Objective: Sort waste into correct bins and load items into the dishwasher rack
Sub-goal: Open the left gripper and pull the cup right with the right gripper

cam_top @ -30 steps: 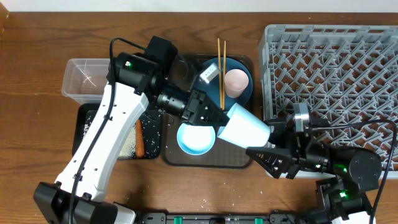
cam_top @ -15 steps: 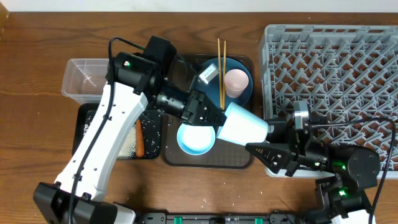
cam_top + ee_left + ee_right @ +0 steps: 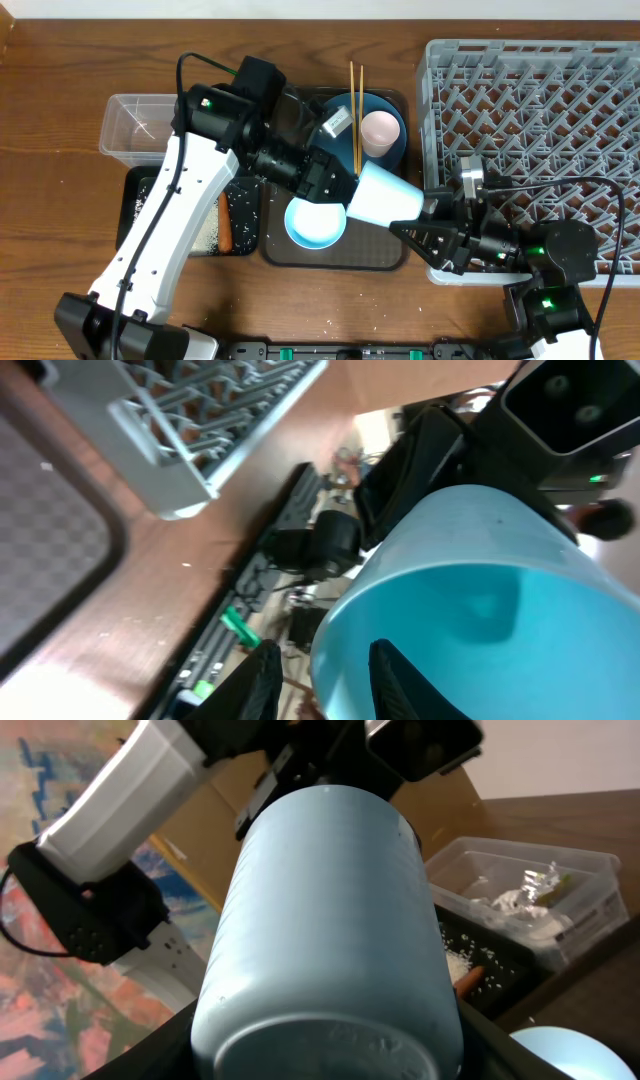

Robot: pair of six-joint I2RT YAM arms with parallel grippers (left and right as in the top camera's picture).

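Note:
My right gripper tilts downward next, lowers the cup into the rack's near corner (image 3: 441, 277) by the brown tray and releases it, as that corner lies below.
The light blue cup (image 3: 385, 198) hangs on its side above the brown tray, between both arms. My right gripper (image 3: 420, 222) is shut on its base; in the right wrist view the cup (image 3: 330, 920) fills the frame, with the dark fingers of the right gripper (image 3: 330, 1040) pressed against both sides. My left gripper (image 3: 335, 185) is at the cup's mouth. In the left wrist view the left gripper (image 3: 325, 660) stands open, one finger inside the cup (image 3: 480, 590) and one outside, a gap showing beside the rim. The grey dishwasher rack (image 3: 540, 100) stands at the right.
The brown tray (image 3: 370, 255) holds the white-blue bowl (image 3: 315, 222), the blue plate (image 3: 392, 155), the pink cup (image 3: 380, 130) and the chopsticks (image 3: 355, 100). At the left stand the clear tub (image 3: 125, 125) and the black tray (image 3: 205, 235) with the carrot (image 3: 225, 222) and rice.
My right gripper has moved left and closed round the cup's base. My left gripper's fingers have parted from the rim. The cup has shifted slightly left.

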